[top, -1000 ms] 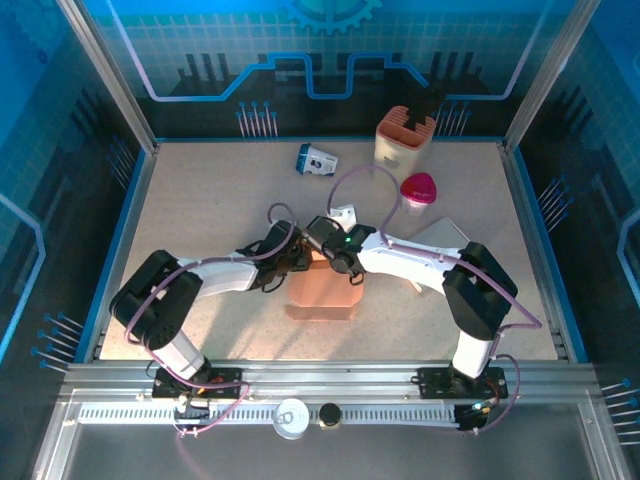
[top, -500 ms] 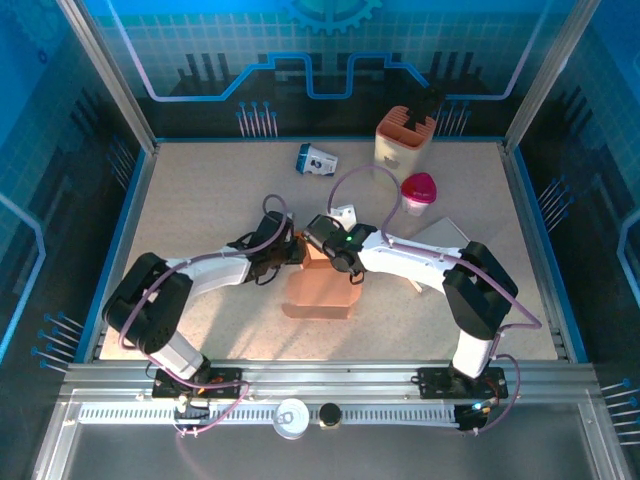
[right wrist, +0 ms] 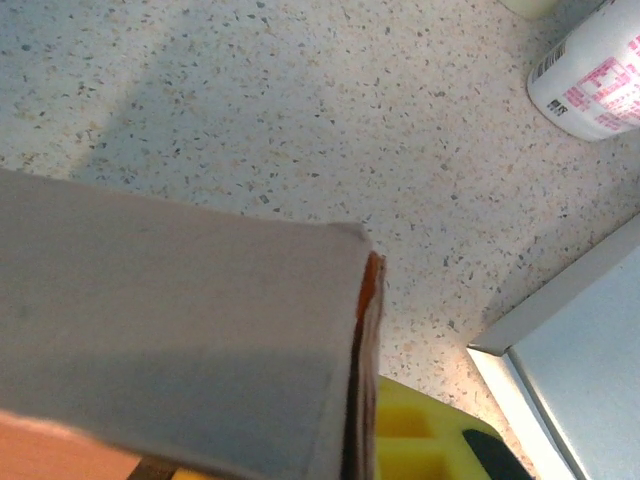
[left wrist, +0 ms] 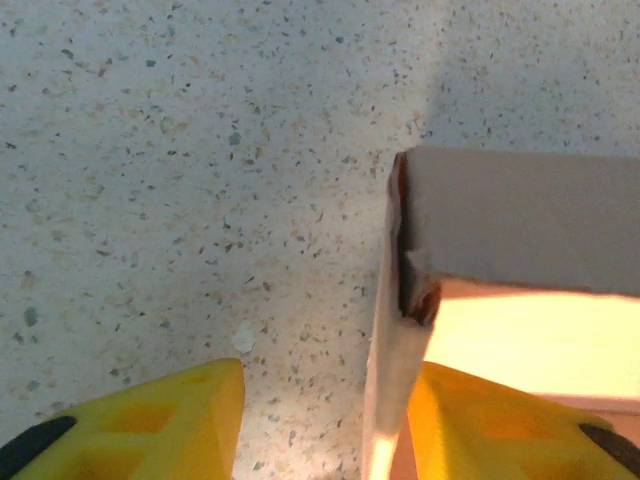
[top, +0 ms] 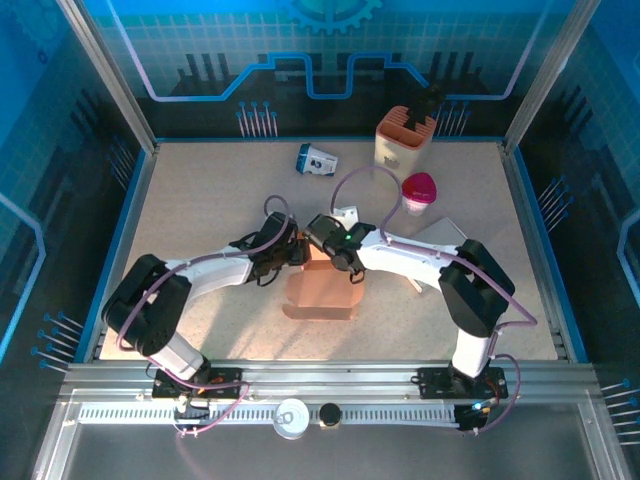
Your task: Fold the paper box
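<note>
The box turns next as my right gripper swings back to the tabletop beside it, then releases, since that spot lies back and the box's flap faces my base.
The brown paper box (top: 322, 288) stands open-topped at the table's middle, between both arms. My left gripper (top: 294, 251) is at its far left corner. In the left wrist view its yellow fingers (left wrist: 130, 425) stand apart with the paper box's side wall (left wrist: 395, 380) between them, against the right finger, so the left gripper (left wrist: 320, 435) is open. My right gripper (top: 346, 266) is shut on the box's far right wall. In the right wrist view the grey outer face of the box (right wrist: 170, 300) covers one finger, and the other yellow finger (right wrist: 430, 440) presses the wall's edge.
At the back of the table lie a white bottle (top: 317, 160), a tan slotted holder (top: 404, 138) and a pink-lidded cup (top: 418, 192). A grey flat board (top: 442, 238) lies right of the box, close to the right arm.
The left gripper closed at the box's left wall and has now opened again. Its arm shifted slightly toward the far side. The right gripper kept its grip.
</note>
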